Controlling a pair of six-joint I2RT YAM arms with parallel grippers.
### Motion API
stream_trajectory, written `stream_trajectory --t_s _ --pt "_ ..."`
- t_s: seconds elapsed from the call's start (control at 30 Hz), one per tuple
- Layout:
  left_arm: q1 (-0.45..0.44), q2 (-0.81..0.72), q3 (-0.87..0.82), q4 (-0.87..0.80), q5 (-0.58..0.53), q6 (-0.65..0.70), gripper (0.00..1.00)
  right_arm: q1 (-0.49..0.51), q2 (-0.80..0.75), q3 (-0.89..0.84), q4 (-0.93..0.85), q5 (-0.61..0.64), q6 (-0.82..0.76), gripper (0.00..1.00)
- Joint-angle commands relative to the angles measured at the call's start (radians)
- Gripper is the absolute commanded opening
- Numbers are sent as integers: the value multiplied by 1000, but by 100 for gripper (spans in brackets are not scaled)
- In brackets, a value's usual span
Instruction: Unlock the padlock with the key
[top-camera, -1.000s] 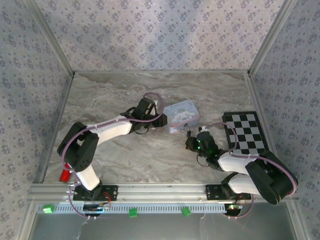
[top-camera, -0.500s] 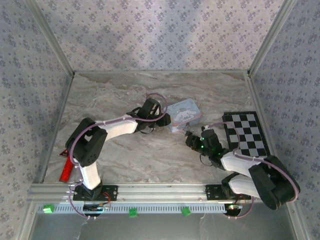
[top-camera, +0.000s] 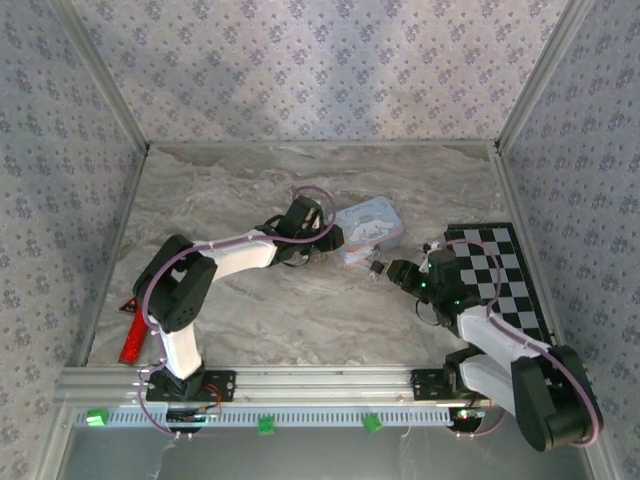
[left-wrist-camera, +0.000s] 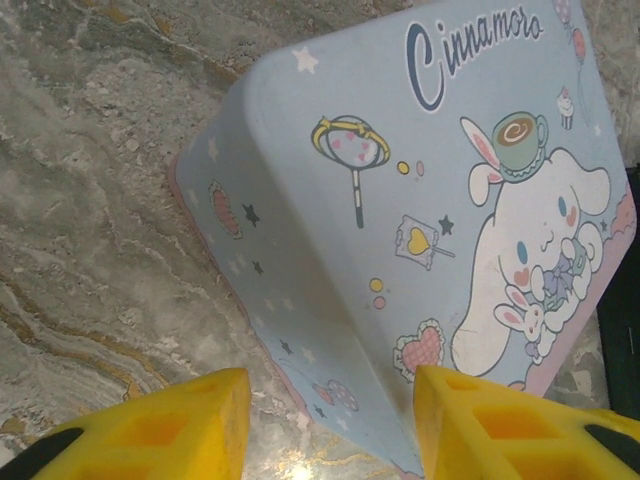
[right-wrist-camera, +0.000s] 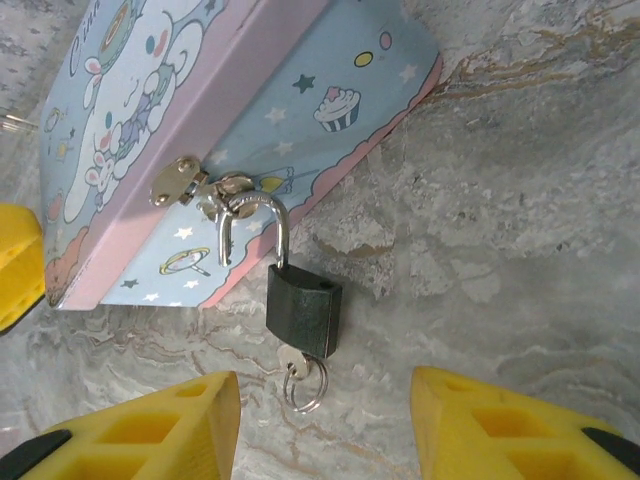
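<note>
One leg of the shackle (right-wrist-camera: 262, 215) is already out. The robot's right gripper will next go down toward the box until its open fingers are on both sides of the black lock body (right-wrist-camera: 303, 309), and then close.
A black padlock (right-wrist-camera: 303, 310) hangs by its silver shackle (right-wrist-camera: 262, 215) from the latch (right-wrist-camera: 180, 182) of a light-blue cartoon tin box (top-camera: 365, 228). One leg of the shackle is out of the lock body. The key (right-wrist-camera: 293, 360) sits in the lock's underside with its ring (right-wrist-camera: 306, 386) lying on the table. My right gripper (right-wrist-camera: 325, 420) is open just short of the padlock, with nothing between its yellow fingers (right-wrist-camera: 160, 430). My left gripper (left-wrist-camera: 330, 410) is open at the box's (left-wrist-camera: 420, 200) other side, and a corner of the box lies between its fingers.
A black-and-white checkered board (top-camera: 495, 270) lies behind the right arm, partly covered by it. A red object (top-camera: 130, 338) lies at the table's left edge near the left arm's base. Patterned walls close in the marble table (top-camera: 250, 180) on three sides.
The right arm swung rightward and its gripper drew back a little from the box. The left gripper shifted slightly right along the box, then slowed.
</note>
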Motion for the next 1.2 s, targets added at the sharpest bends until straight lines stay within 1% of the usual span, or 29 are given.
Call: stream_trajectory --t_s 0.0,0.1,0.17,0.3,0.43,0.57,0.77,0.87,1.07,1.17 --pt "-8 12 -12 53 -6 -23 47 -41 79 14 123 -187 -40 48" --pt "-11 18 -4 54 -4 -29 48 -50 171 29 191 -242 -56 48" --pt "-12 21 0 51 -4 -31 48 -52 220 39 221 -253 -64 49" --pt "-14 26 6 43 -6 -29 51 -49 283 37 287 -215 -73 52" --pt "-15 37 16 25 -11 -29 52 -40 316 59 278 -186 -104 53" --pt "-15 50 21 30 -10 -32 52 -23 355 89 262 -169 -147 49" --pt "-14 71 32 33 -19 -38 51 12 455 125 301 -171 -145 48" --pt "-16 70 16 38 -48 -42 51 33 493 138 303 -144 -143 47" --pt "-15 70 -2 48 -54 -51 50 67 550 155 305 -105 -142 44" --pt "-13 69 -10 60 -54 -59 50 76 578 171 299 -101 -133 38"
